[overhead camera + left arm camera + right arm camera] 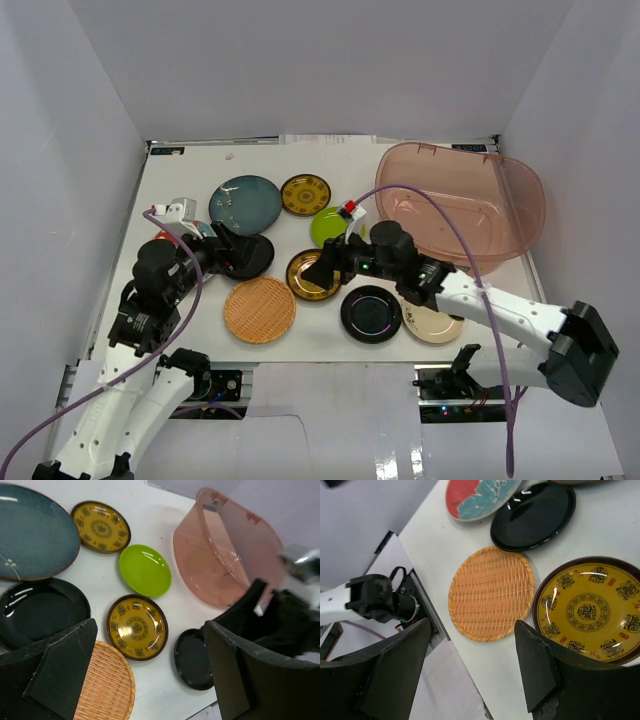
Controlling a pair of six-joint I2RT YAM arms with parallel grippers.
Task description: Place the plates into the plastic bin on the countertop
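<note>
The right gripper moves outward beyond the gold plate point(305, 275) to the dark teal plate point(245, 203) next, then down onto its rim beside the small yellow plate.
The pinkish plastic bin point(460, 200) sits empty at the back right of the white countertop point(190, 310). Left of it lie a dark teal plate point(245, 203), a small yellow patterned plate point(305, 194), a lime green plate point(330, 227), a black plate point(250, 255), a gold patterned plate point(305, 275), a woven plate point(259, 309) and a second black plate point(371, 313), and in front of it a cream plate point(432, 323). A red and teal plate point(480, 497) shows in the right wrist view. My left gripper point(228, 250) is open and empty over the black plate. My right gripper point(325, 268) is open and empty above the gold plate's right edge.
White walls close in the countertop on three sides. The right arm point(280, 615) reaches across in front of the bin point(225, 555). The table's near edge and the left arm's base point(380, 600) lie in front of the woven plate point(491, 592).
</note>
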